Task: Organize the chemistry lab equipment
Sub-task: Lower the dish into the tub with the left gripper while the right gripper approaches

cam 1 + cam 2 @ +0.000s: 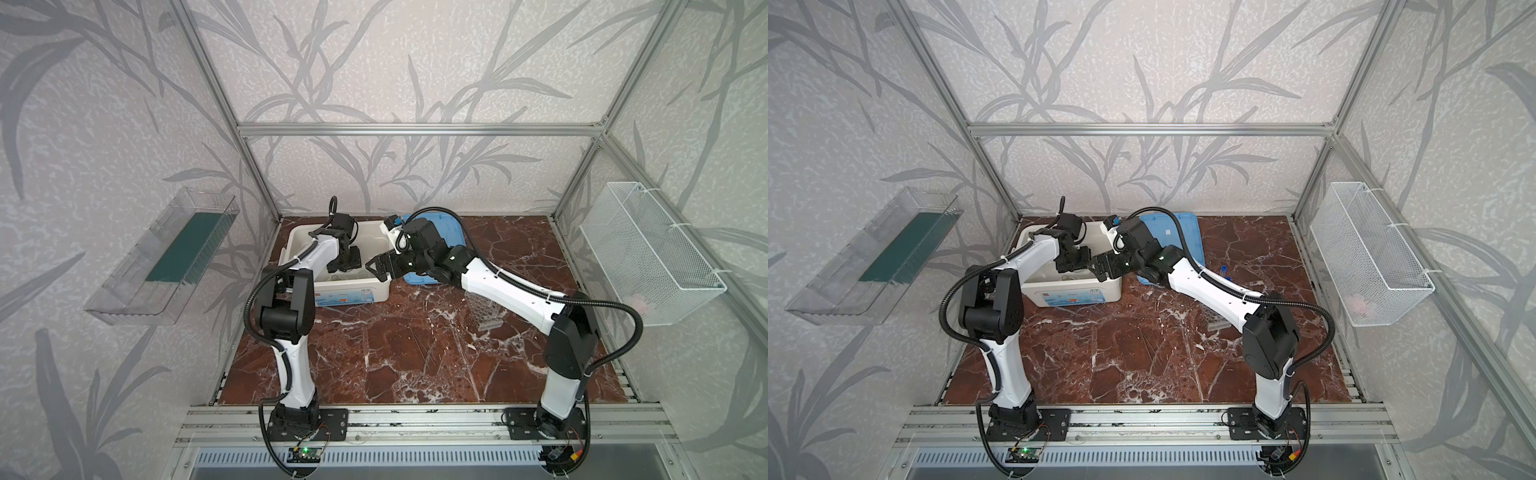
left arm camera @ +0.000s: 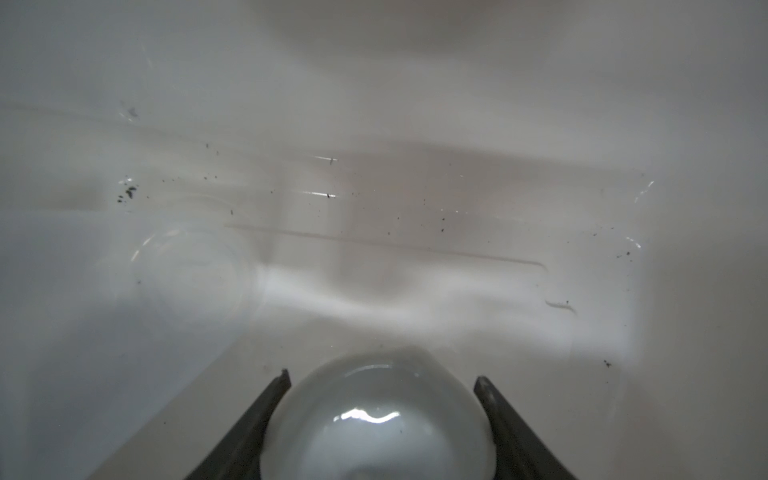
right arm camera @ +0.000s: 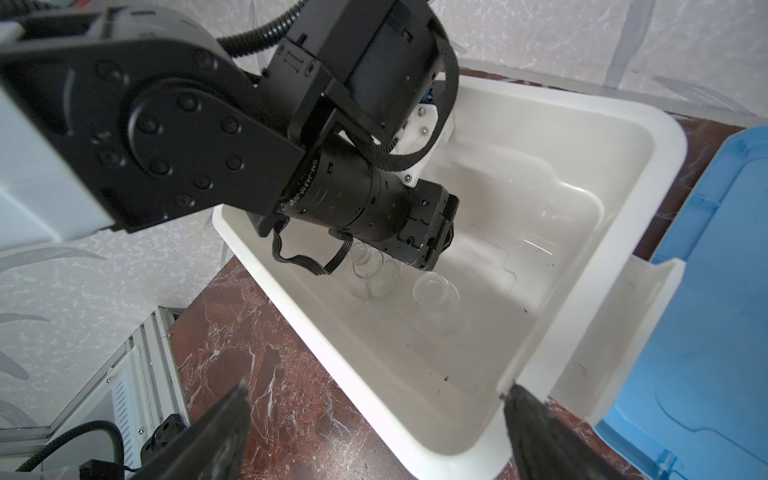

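Observation:
My left gripper will next lower the little round white dish [image 2: 378, 415] onto the box's bare bottom and release it in the empty spot beside the clear beaker.
My left gripper [image 2: 381, 376] reaches down inside the big white box [image 1: 353, 293] and is shut on the little round white dish [image 2: 378, 415], one finger at each side. A clear beaker [image 2: 195, 257] lies on the box floor beyond it. The right wrist view shows a clear flask [image 3: 374, 274] and a clear beaker [image 3: 436, 291] under the left wrist. My right gripper [image 3: 377, 390] hangs open over the box's near right corner, holding nothing. The clear holed tube rack [image 1: 484, 309] stands on the table under the right arm. A blue-capped test tube [image 1: 1225, 272] shows behind that arm.
The blue lid [image 1: 451, 232] lies on the marble table [image 1: 395, 353] right of the box. A white wire basket [image 1: 648, 253] hangs on the right wall and a clear bin [image 1: 166, 257] on the left wall. The two grippers [image 1: 361, 266] are close together over the box.

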